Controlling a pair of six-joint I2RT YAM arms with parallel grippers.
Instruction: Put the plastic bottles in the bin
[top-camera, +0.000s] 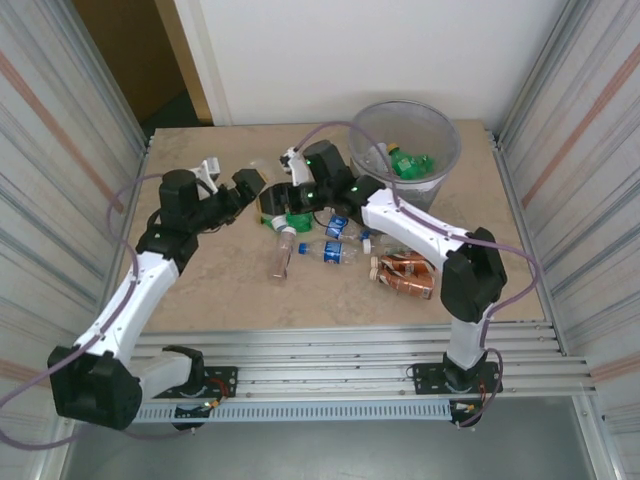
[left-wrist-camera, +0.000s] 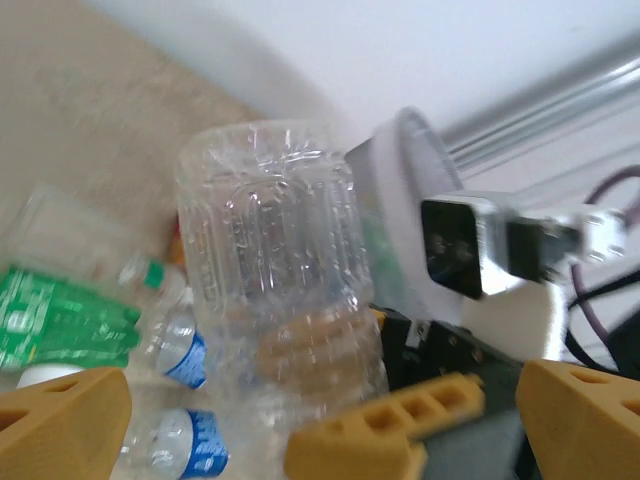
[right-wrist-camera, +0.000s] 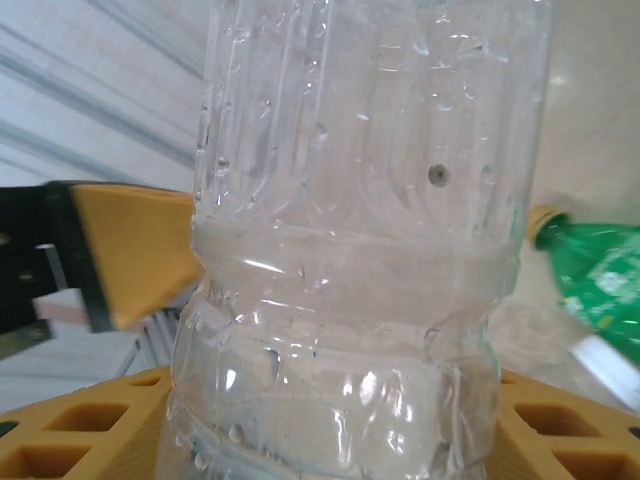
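Note:
My right gripper holds the bottle and needs to swing outward next, away from the left gripper, to release it over the grey bin's opening (top-camera: 400, 140), outward beyond its wrist.
A clear, label-less plastic bottle (right-wrist-camera: 350, 250) stands between my right gripper's (right-wrist-camera: 340, 445) yellow fingers (right-wrist-camera: 80, 435), which press on it from both sides. The same bottle (left-wrist-camera: 270, 250) shows in the left wrist view with one right finger (left-wrist-camera: 390, 430) against it. My left gripper (left-wrist-camera: 320, 425) stands open around it, its fingers (left-wrist-camera: 60, 420) well off the bottle. From above, the left gripper (top-camera: 252, 186) and right gripper (top-camera: 292, 193) meet at the table's middle, left of the grey bin (top-camera: 372, 118), which holds green bottles (top-camera: 410, 163).
Loose bottles lie on the table near the grippers: a green one (top-camera: 296, 222), two blue-labelled ones (top-camera: 336, 252), a clear one (top-camera: 281, 258) and brown-labelled ones (top-camera: 405, 275). Corrugated walls close both sides. A green bottle (right-wrist-camera: 600, 270) lies right of the held one.

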